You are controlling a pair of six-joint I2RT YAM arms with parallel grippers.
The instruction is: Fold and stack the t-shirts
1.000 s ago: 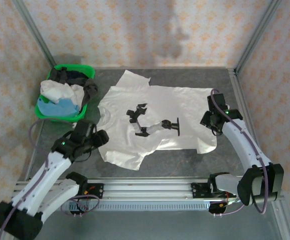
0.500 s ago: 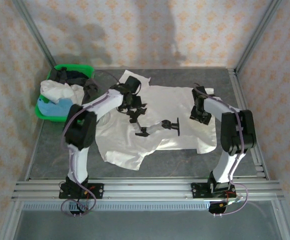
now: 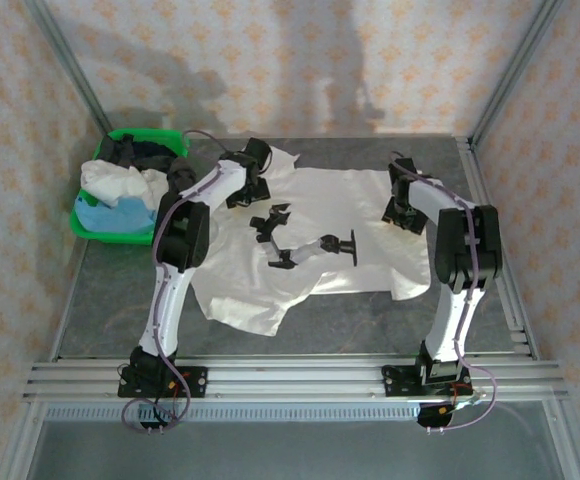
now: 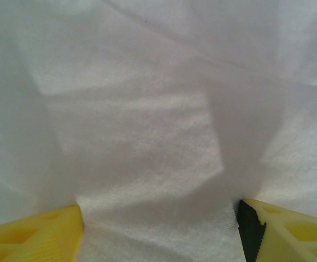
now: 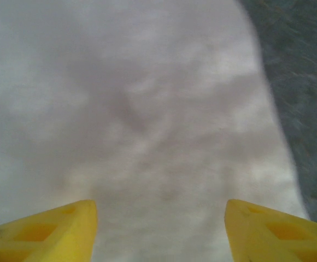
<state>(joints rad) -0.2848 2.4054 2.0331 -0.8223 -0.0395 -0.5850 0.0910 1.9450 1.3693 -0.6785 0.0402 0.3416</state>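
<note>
The robot's right gripper should next move back and down onto the shirt's near hem corner (image 3: 397, 296), which is behind and below the gripper, as bare table borders that corner.
A shiny white t-shirt (image 3: 365, 205) lies spread flat on the grey table, its black print (image 3: 305, 245) facing up in the middle. My left gripper (image 3: 242, 190) is down at the shirt's far left sleeve. In the left wrist view it (image 4: 158, 218) is open, with white cloth (image 4: 147, 136) bulging between its yellow fingers (image 4: 38, 234). My right gripper (image 3: 400, 212) hovers over the shirt's far right part. It (image 5: 161, 213) is open, with cloth (image 5: 147, 109) below the jaws and the shirt's edge just to its right.
A green basket (image 3: 120, 237) at the far left holds more t-shirts: white (image 3: 120, 182), light blue (image 3: 105, 215) and black (image 3: 145, 152). Metal frame posts stand at the table's far corners. Bare grey table (image 3: 350, 320) runs along the near side of the shirt.
The left arm has swung from the near side out over the shirt to the far left sleeve; the right gripper has shifted only a little, at the far right part. The shirt has barely shifted.
</note>
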